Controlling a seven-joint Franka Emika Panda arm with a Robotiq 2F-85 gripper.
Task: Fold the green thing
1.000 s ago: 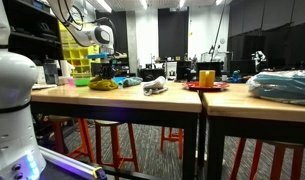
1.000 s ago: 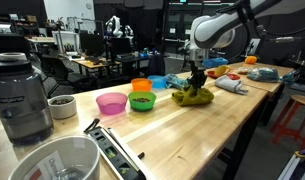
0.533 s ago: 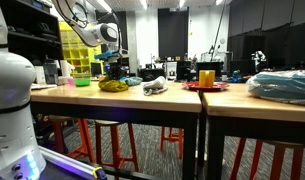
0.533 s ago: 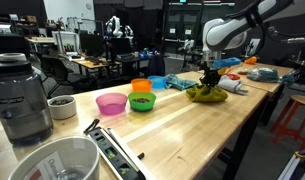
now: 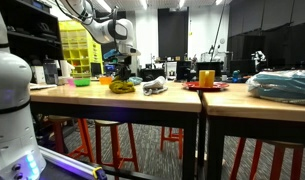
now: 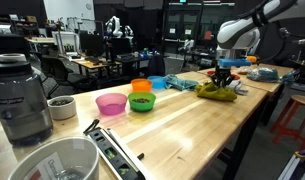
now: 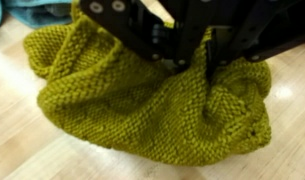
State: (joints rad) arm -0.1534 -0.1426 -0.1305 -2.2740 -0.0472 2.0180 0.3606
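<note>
I should next slide my gripper toward the edge of the grey rag by the heap and let go of the raised fold, because most of the heap is already on the tabletop.
The green thing is an olive-green knitted cloth [image 7: 142, 100], bunched into a heap on the wooden table. It shows in both exterior views [image 5: 122, 86] [image 6: 219, 92]. My gripper [image 7: 192, 60] comes in from the top of the wrist view, shut on a raised fold of the cloth. In both exterior views the gripper [image 5: 124, 76] [image 6: 224, 78] stands straight above the heap, pinching its top, while most of the cloth rests on the table.
A pink bowl [image 6: 111, 103], a green bowl [image 6: 142, 100] and an orange bowl [image 6: 141, 86] stand in a group. A grey rag [image 5: 154, 88] lies right next to the cloth. A large grey water bottle [image 6: 20, 95], a white pail [image 6: 54, 160] and a blue cloth [image 6: 173, 81] are also on the table.
My gripper has dragged the green cloth along the table, away from the bowls and toward the grey rag, still pinching its top.
</note>
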